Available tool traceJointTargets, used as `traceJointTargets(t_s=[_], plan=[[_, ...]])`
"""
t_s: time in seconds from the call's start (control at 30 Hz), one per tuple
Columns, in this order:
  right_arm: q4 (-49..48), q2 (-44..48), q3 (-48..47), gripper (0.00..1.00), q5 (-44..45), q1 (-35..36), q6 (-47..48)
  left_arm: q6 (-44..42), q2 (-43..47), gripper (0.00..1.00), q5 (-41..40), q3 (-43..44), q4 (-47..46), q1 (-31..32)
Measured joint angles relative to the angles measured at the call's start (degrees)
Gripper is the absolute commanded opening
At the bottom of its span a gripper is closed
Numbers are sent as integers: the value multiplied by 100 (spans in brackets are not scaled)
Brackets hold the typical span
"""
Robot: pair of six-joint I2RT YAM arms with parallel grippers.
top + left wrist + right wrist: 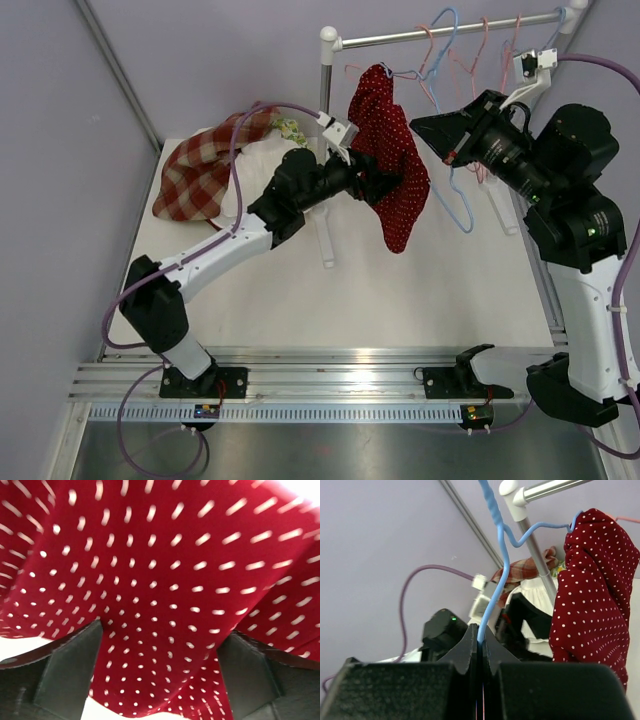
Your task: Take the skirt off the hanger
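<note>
My right gripper has the blue hanger. I need to carry it outward and left in the top view to the bar's bare end (pixel 384 38) (pixel 546 489) and release it there.
The red skirt with white dots (pixel 392 160) hangs draped over one arm of a blue wire hanger (pixel 457 200) below the rail. It fills the left wrist view (pixel 160 570) and shows at the right of the right wrist view (pixel 592 590). My left gripper (pixel 385 185) is open, its fingers (pixel 70 670) wide apart on either side of the skirt's fabric, which lies between them (pixel 162 632). My right gripper (pixel 440 135) is shut on the blue hanger's wire (pixel 500 545), clamped between the closed tips (pixel 481 636).
The metal rail (pixel 450 35) carries several more pink and blue empty hangers (pixel 485 60). Its white post (pixel 327 150) stands just behind my left gripper. A red plaid garment (pixel 205 165) and a white one (pixel 255 165) lie at the back left of the table.
</note>
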State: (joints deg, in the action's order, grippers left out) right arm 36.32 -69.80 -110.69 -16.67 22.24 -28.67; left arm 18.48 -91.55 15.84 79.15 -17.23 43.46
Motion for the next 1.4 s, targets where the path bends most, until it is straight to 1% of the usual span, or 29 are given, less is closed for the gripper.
traceJointTargets(t_s=[0.07,0.1,0.13,0.17,0.3,0.4,0.5,0.7,0.83,0.97,1.1,1.17,1.27,1.4], plan=[[4,42,-79,0,-72,0,-63,42,-160,65,7,68,4,79],[7,66,-96,0,-107,0,-92,50,-203,53,13,94,2,107],[7,94,-98,0,-125,0,-118,85,-240,3,17,138,4,129],[7,114,-98,0,-138,0,-127,122,-271,0,22,186,4,151],[9,208,-63,0,-98,0,-118,74,-243,0,-48,315,35,223],[9,234,-63,0,-39,0,-76,28,2,0,-240,149,203,302],[42,223,-63,0,28,0,2,-50,721,0,-557,-680,295,485],[468,63,-160,0,98,22,192,22,2406,0,-1325,-2837,234,1150],[719,-131,-302,0,114,28,323,319,3014,0,-1816,-3930,286,1567],[868,-369,-612,0,175,28,455,684,3353,0,-2306,-4603,507,2031],[603,-667,-1261,0,422,22,645,1071,3595,0,-2778,-5104,1047,2669],[647,-741,-1508,0,507,22,686,1283,3635,0,-3021,-5233,1340,2992],[664,-872,-1762,0,533,22,767,1530,3635,0,-3338,-5263,1714,3397],[315,-1126,-1910,0,570,22,883,1827,3637,0,-3821,-5252,2065,3952]])
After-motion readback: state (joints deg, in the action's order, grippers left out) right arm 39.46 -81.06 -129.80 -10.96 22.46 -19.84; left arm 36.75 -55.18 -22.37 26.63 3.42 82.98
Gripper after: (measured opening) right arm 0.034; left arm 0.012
